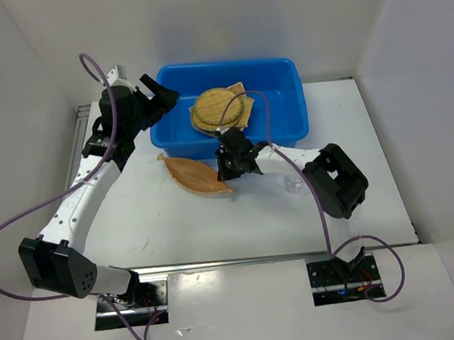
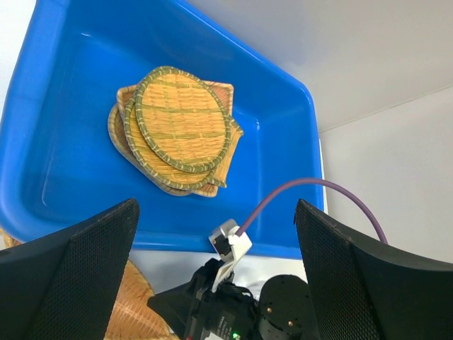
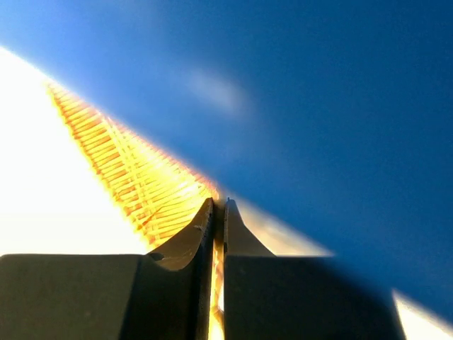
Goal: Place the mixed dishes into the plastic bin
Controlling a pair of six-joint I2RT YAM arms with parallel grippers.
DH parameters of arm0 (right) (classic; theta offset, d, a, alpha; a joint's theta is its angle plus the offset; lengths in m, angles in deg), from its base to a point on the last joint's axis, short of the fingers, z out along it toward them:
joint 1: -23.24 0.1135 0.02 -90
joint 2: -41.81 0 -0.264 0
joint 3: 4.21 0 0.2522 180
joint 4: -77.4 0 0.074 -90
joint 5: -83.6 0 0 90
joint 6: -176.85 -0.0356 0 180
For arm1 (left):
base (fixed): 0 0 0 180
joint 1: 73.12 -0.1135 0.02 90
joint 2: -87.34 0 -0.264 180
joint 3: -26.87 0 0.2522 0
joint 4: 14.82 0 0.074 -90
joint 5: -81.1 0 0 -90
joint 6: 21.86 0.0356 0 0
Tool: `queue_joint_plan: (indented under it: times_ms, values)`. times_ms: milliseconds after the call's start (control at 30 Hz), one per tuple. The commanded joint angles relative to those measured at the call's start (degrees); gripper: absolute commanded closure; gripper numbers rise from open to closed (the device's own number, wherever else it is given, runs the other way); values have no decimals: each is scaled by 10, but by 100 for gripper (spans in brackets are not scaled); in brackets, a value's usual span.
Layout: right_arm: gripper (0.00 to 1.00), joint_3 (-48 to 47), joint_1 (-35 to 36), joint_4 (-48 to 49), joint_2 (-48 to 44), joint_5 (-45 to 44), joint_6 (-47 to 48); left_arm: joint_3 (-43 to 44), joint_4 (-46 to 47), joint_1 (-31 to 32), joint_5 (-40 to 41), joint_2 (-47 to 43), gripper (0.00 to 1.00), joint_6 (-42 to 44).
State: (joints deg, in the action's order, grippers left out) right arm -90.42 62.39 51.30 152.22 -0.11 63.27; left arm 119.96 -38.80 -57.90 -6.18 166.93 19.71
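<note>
My right gripper is crowded by the bin's side, so next I should pull it back and release the leaf-shaped tray on the clear tabletop behind the gripper.
The blue plastic bin (image 1: 285, 104) stands at the back of the table and holds a stack of round and rounded-square woven trays (image 1: 217, 111), which also shows in the left wrist view (image 2: 180, 131). The pointed leaf-shaped tray (image 1: 191, 174) lies in front of the bin. My right gripper (image 1: 227, 174) is shut on its right rim; in the right wrist view the jaws (image 3: 218, 207) pinch the woven edge (image 3: 134, 177) with the bin wall (image 3: 325, 106) behind. My left gripper (image 1: 159, 92) hangs open and empty over the bin's left end (image 2: 216, 283).
A faint clear cup (image 1: 295, 183) seems to stand on the table right of the right gripper. White walls close in the table on the left, back and right. The right arm's purple cable (image 1: 267, 126) arcs over the bin's front rim.
</note>
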Motion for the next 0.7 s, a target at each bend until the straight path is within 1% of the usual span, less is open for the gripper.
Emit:
queue_joint_plan:
  times_ms: [0, 200, 300, 433, 533, 600, 667]
  values:
    - [100, 42, 19, -97, -2, 5, -32, -2, 21, -1, 6, -16, 3, -7]
    - [100, -1, 19, -117, -83, -24, -32, -2, 21, -1, 1, -16, 3, -7]
    - [100, -33, 19, -131, -111, -36, -32, -2, 16, -1, 1, -16, 3, -7]
    - [100, -65, 19, -152, -131, -29, -32, 3, 16, -1, 1, -16, 3, -7]
    - [100, -70, 19, -157, -149, 12, -32, 3, 11, -1, 1, -22, 3, -7]
    - [100, -70, 19, -157, -162, 58, -32, 3, 11, -1, 1, -22, 3, -7]
    - [100, -65, 19, -178, -178, 86, -11, 3, 11, -1, 1, -22, 3, -7]
